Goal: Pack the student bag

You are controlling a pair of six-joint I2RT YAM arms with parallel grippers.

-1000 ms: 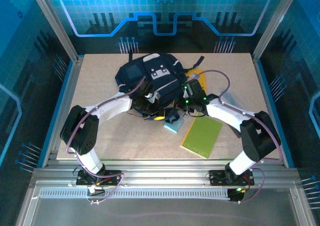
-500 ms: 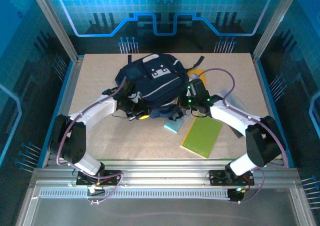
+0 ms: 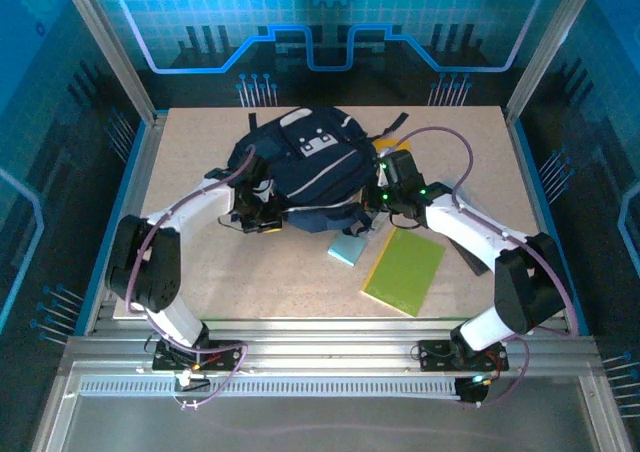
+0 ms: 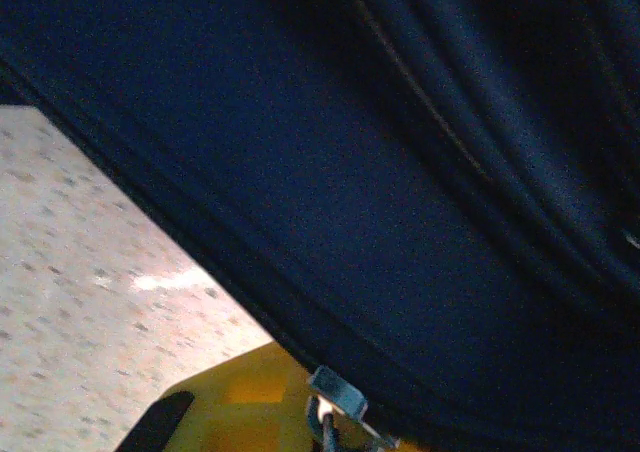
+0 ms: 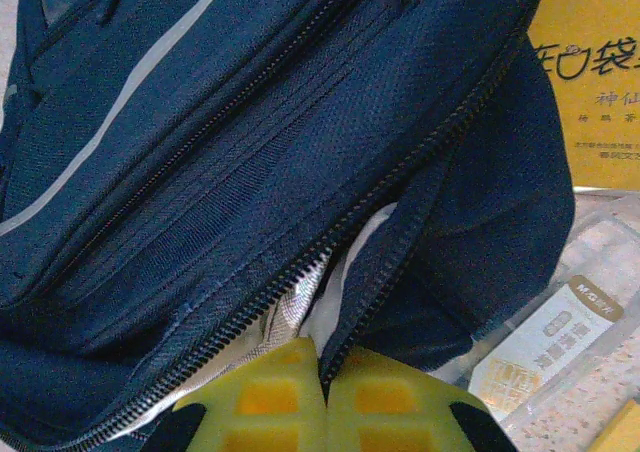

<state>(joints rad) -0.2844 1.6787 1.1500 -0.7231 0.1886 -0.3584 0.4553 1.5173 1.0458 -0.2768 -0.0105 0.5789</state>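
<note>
The robot's left gripper should next pull the metal zip pull (image 4: pixel 338 390) outward along the bag's side edge (image 4: pixel 205 254) and let go of it there, since that edge of the bag runs outward from the gripper.
The student bag (image 3: pixel 305 162), dark navy with pale patches, lies at the middle back of the table. My left gripper (image 3: pixel 262 215) is pressed against its front left edge. In the left wrist view its yellow fingers (image 4: pixel 240 402) are shut at a metal zip pull (image 4: pixel 338 390) under the navy fabric (image 4: pixel 400 172). On the bag's right side, my right gripper (image 3: pixel 381 194) is shut on the zip edge (image 5: pixel 345 317). The zip gapes there and white lining (image 5: pixel 325 292) shows beside my right gripper (image 5: pixel 322 377).
A green book (image 3: pixel 405 270) and a small light blue item (image 3: pixel 347 249) lie in front of the bag. A yellow book (image 5: pixel 590 72) and a clear plastic case (image 5: pixel 560 342) lie to the bag's right. Bare table (image 3: pixel 250 282) spreads at front left.
My left gripper has slid left along the bag's front edge, from the middle to its left side. The bag has shifted slightly back. The right gripper has moved a little back, still holding.
</note>
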